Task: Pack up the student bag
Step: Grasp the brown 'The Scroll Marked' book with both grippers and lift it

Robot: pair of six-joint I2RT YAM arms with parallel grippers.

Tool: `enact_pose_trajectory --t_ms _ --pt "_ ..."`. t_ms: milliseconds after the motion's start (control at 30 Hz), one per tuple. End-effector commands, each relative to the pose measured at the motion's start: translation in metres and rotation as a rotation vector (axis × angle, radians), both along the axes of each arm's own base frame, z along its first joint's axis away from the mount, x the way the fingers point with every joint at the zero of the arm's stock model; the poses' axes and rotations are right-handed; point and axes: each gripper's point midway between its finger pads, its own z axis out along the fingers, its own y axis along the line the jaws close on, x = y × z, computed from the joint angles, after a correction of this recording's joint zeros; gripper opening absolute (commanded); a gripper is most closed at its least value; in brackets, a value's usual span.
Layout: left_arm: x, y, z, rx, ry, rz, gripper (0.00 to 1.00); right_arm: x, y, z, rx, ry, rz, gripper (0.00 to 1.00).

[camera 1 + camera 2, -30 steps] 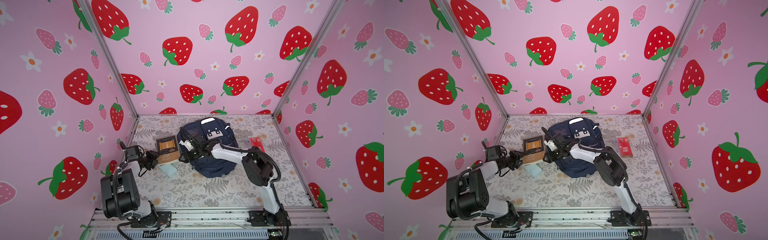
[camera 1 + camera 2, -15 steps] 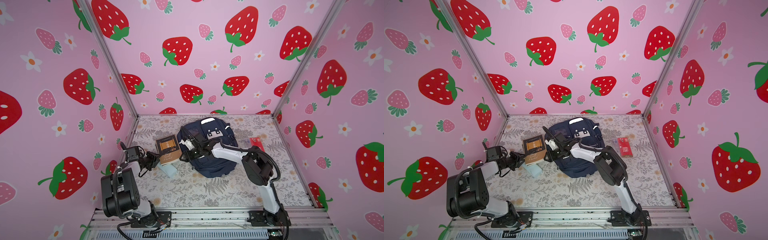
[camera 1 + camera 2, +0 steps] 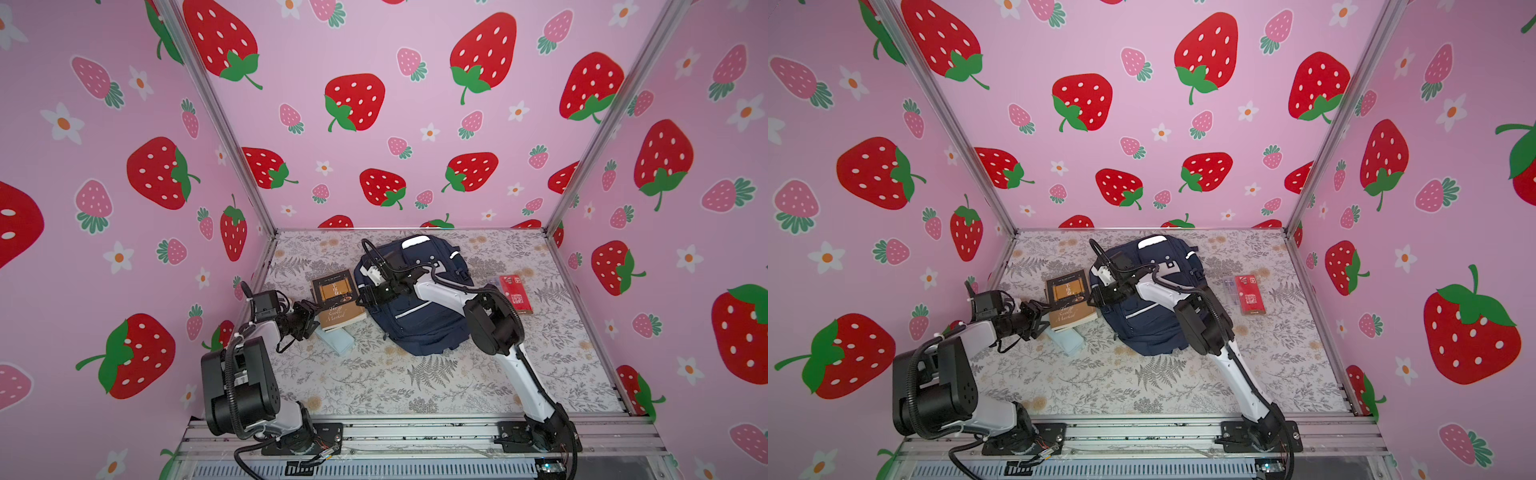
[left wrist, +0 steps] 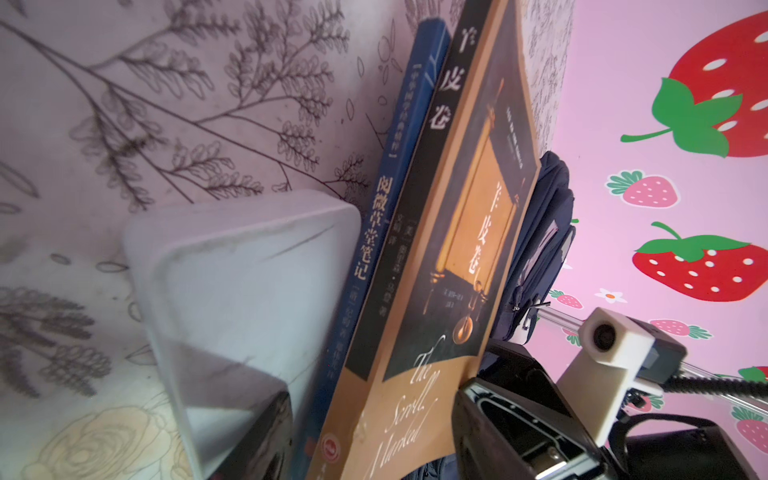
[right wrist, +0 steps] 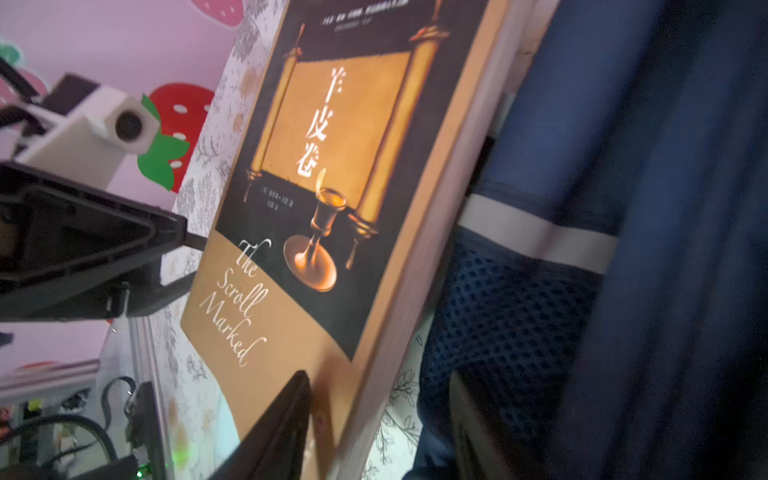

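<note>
My left gripper needs to stay at the stack's edge and close on the brown and black book's spine, as its near end lies between the open fingers.
The student bag lies flat at the middle back of the table, navy with white stripes. Left of it a brown and black book rests on a blue book. My left gripper is open at the books' left edge, one finger on each side of the stack's corner. My right gripper is open between book and bag. One of its fingers lies on the cover. The other is against the bag's mesh pocket.
A pale blue flat case lies against the books on the near side. A red packet lies right of the bag. Pink strawberry walls enclose the floral table on three sides.
My left gripper has edged a little toward the books and its jaws stand wider. The right arm has shifted and come down a little; the bag has hardly moved.
</note>
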Motion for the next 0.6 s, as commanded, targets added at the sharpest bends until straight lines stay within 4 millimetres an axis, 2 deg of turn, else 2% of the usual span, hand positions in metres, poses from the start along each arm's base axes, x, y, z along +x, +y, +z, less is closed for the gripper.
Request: enact_pose_trajectory --t_ms 0,167,200,300,400,500,567 --pt "0.002 0.002 -0.001 0.006 0.032 -0.009 0.64 -0.023 0.011 -0.003 -0.001 0.052 0.066 0.46" --pt "0.005 0.003 -0.001 -0.002 0.032 -0.011 0.63 -0.036 0.021 -0.001 0.012 0.058 0.102 0.22" --pt "0.005 0.003 -0.002 -0.002 0.031 -0.012 0.63 -0.039 0.024 0.0 0.018 0.057 0.111 0.19" --pt "0.005 0.002 -0.001 -0.003 0.03 -0.015 0.62 -0.051 0.032 0.002 0.027 0.059 0.138 0.17" --pt "0.005 0.003 0.003 0.01 0.013 -0.014 0.56 -0.053 0.036 -0.001 0.019 0.062 0.133 0.17" --pt "0.006 0.002 0.009 0.009 -0.006 -0.02 0.43 -0.05 0.034 -0.004 0.009 0.062 0.119 0.17" --pt "0.005 0.001 0.012 0.011 -0.014 -0.021 0.29 -0.049 0.035 -0.003 0.008 0.058 0.113 0.17"
